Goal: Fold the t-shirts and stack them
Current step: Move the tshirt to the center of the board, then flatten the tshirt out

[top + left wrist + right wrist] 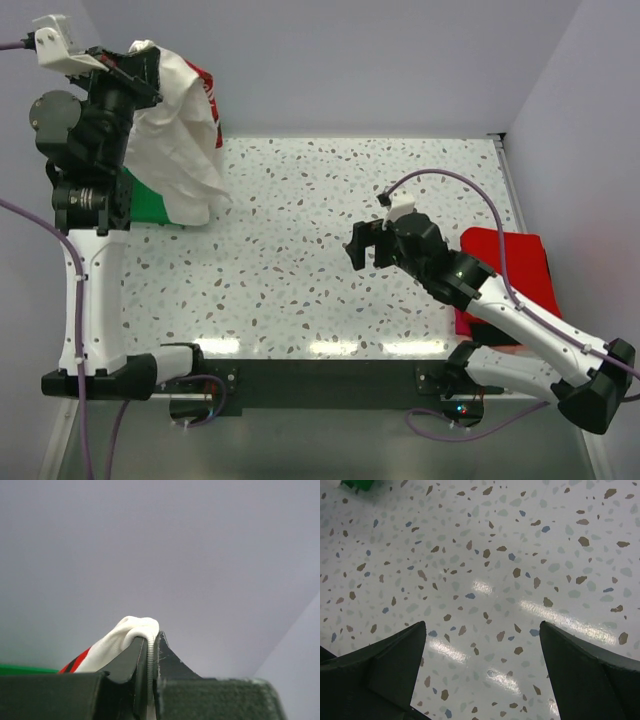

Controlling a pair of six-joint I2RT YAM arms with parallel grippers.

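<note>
My left gripper will swing the t-shirt's edge down and to the right in the top view and release it while still in the air, so the t-shirt will drop onto the bare tabletop between the arms.
My left gripper (138, 62) is raised high at the back left and is shut on a bunched edge of the off-white t-shirt (180, 150). The shirt hangs down from it, with a bit of red print showing near the top. In the left wrist view the white cloth (131, 630) bulges over the closed fingertips (162, 645), a ribbed hem pinched between them. My right gripper (365, 245) hovers open over the bare table right of centre, with nothing between its fingers (400, 650). A red t-shirt (510, 265) lies folded at the right edge, partly under the right arm.
A green tray (150, 205) sits at the left behind the hanging shirt, and its corner shows in the right wrist view (357, 484). The speckled table (300, 250) stretches between the arms. Grey walls close in the back and both sides.
</note>
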